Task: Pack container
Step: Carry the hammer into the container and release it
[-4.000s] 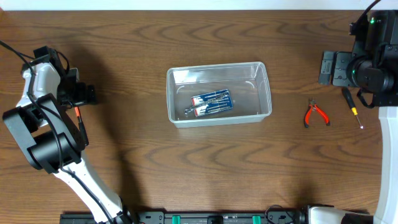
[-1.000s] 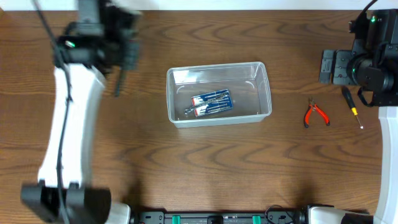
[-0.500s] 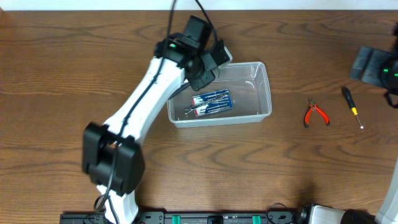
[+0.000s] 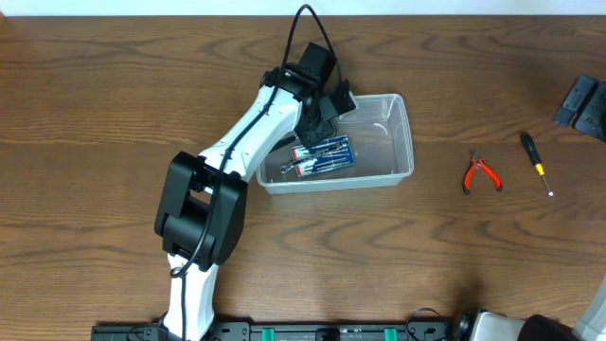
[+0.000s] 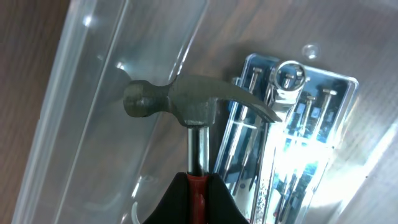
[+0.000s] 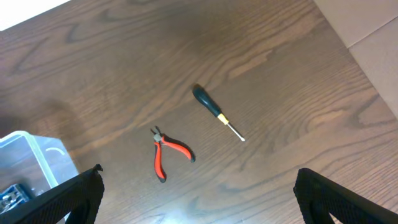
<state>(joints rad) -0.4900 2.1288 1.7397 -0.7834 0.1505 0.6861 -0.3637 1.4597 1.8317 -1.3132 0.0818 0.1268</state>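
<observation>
My left gripper goes down toward the blister pack's edge below it next and releases the hammer's red handle, as the hammer still hangs above the bin's bottom.
The container is a clear plastic bin in the middle of the table, with a blister pack of small tools lying inside. My left gripper hangs over the bin's left half, shut on the red handle of a hammer. In the left wrist view the grey hammer head sits above the bin's wall and the pack, my left gripper clamped on the handle. My right gripper is open and empty, high over the table's right side.
Red-handled pliers and a black-and-yellow screwdriver lie on the wood right of the bin. In the right wrist view the pliers and screwdriver lie below the fingers, with the bin's corner at far left.
My left arm has swung from the table's left side to over the bin, carrying the hammer. The right arm has drawn back toward the right edge.
</observation>
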